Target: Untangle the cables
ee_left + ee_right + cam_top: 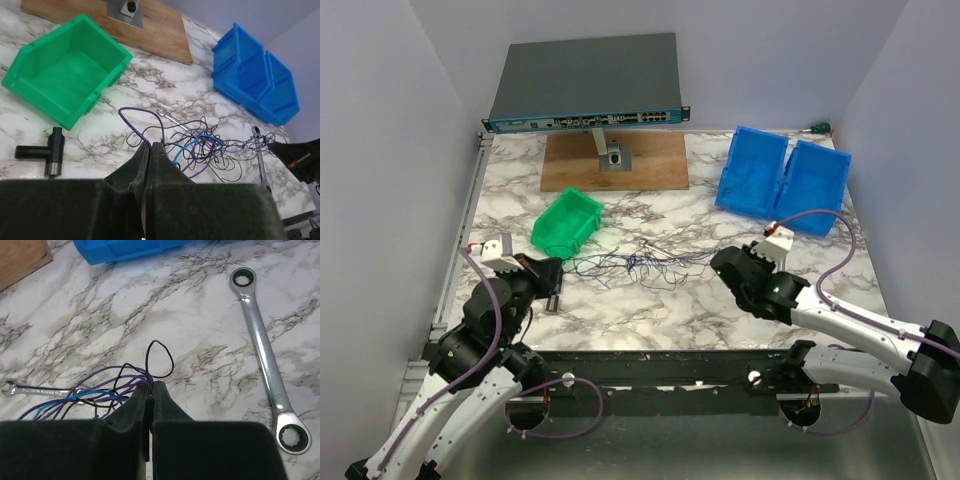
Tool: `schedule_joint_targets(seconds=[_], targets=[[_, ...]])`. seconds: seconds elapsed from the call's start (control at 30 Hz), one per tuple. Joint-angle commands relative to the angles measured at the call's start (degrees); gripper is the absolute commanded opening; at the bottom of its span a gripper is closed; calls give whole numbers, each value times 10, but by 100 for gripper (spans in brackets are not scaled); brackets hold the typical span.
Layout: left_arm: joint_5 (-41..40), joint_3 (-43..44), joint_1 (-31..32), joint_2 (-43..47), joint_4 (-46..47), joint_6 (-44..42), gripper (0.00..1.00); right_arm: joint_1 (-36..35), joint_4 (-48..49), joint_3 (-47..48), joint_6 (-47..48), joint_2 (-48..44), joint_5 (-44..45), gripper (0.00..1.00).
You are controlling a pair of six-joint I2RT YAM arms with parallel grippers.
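Note:
My right gripper will next move a little away from the tangle (210,150) and let go of the black wire, because the bare marble is to its right in the wrist view.
The cables (640,264) are thin purple, blue and black wires in a loose tangle on the marble table, between my two grippers. In the left wrist view the tangle (210,150) lies ahead and to the right. My left gripper (150,145) is shut on a purple wire that loops up from its tips. It sits at the tangle's left end (552,272). My right gripper (151,384) is shut on a black wire that loops above the tips, with purple and blue strands (85,395) trailing left. It sits at the tangle's right end (722,264).
A green bin (567,222) stands left of the tangle and two blue bins (783,178) at the back right. A wooden board (615,160) and a network switch (586,84) are at the back. A ratchet wrench (264,354), a small wrench (30,389) and a black T-tool (47,151) lie on the table.

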State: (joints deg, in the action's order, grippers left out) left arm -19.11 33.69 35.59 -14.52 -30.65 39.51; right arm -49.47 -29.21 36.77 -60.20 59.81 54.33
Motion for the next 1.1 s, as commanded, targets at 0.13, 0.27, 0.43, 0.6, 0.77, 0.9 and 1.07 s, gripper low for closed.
schedule_joint_targets(seconds=[0.13, 0.27, 0.43, 0.6, 0.77, 0.9, 1.07], targets=[[-122, 105, -6, 11, -83, -64, 0, 6, -72, 2, -45, -25, 74, 1], [-136, 122, -5, 12, -90, -83, 0, 6, -75, 0, -38, -36, 86, 1], [-149, 121, -5, 17, -96, -78, 0, 6, -85, 3, -33, -55, 104, 1], [-77, 103, -5, 10, -52, -92, 0, 7, -69, 2, -6, -69, 95, 12], [110, 80, -5, -55, 33, -108, 0, 7, 98, -31, 197, -80, -78, 70], [179, 94, -5, -120, 49, -118, 0, 6, 212, -66, 279, -105, -228, 86], [191, 120, -5, -152, 48, -134, 0, 7, 338, -84, 372, -95, -441, 92]])
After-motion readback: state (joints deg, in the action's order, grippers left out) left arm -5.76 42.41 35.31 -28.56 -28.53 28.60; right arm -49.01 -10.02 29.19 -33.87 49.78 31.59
